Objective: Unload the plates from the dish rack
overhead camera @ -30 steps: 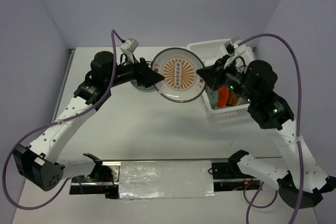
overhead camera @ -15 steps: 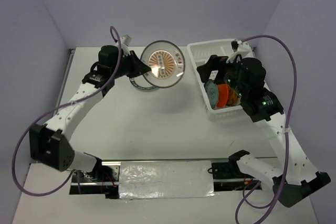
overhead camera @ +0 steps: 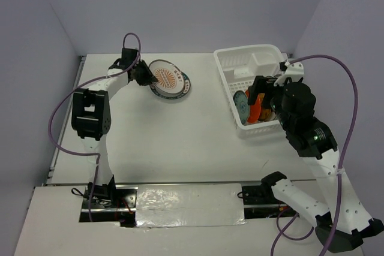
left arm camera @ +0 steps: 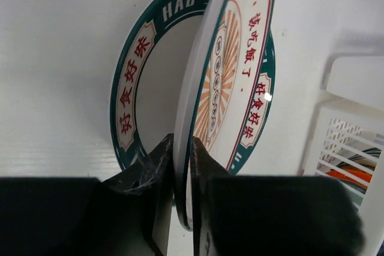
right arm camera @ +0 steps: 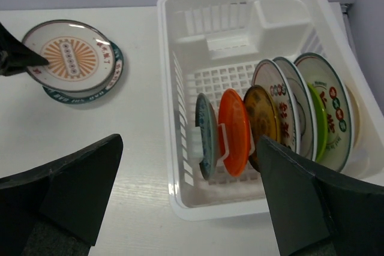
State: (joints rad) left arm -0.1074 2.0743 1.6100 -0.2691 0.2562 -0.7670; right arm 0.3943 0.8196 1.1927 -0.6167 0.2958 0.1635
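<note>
My right gripper needs to come down next into the rack [right arm camera: 240, 4], onto the upper rim of the white plate [right arm camera: 292, 101] beside the golden-brown one, as it stands taller than its smaller neighbour.
An orange sunburst plate [overhead camera: 168, 76] [left arm camera: 231, 76] [right arm camera: 71, 57] rests tilted on a teal-rimmed plate [overhead camera: 175, 95] [left arm camera: 129, 97] lying on the table at the back left. My left gripper [overhead camera: 146, 76] [left arm camera: 181, 142] is shut on the sunburst plate's rim, one finger on each face. The white dish rack [overhead camera: 252, 61] [right arm camera: 240, 4] stands at the back right. In it several plates stand on edge, among them a teal one [right arm camera: 206, 136], an orange one [right arm camera: 234, 130] and a golden-brown one [right arm camera: 262, 121]. My right gripper [overhead camera: 255, 91] [right arm camera: 189, 142] hangs open and holding nothing above the rack's near end.
The rack's far end holds a small bare compartment [right arm camera: 282, 13]. A metal rail [overhead camera: 186, 199] with the arm bases runs along the table's near edge. Purple cables [overhead camera: 336, 58] loop over both arms. Walls close the table in at the back and both sides.
The left arm carried the sunburst plate left and down from mid-air onto the teal-rimmed plate. The right gripper let go of it, opened wide and drew back over the rack.
</note>
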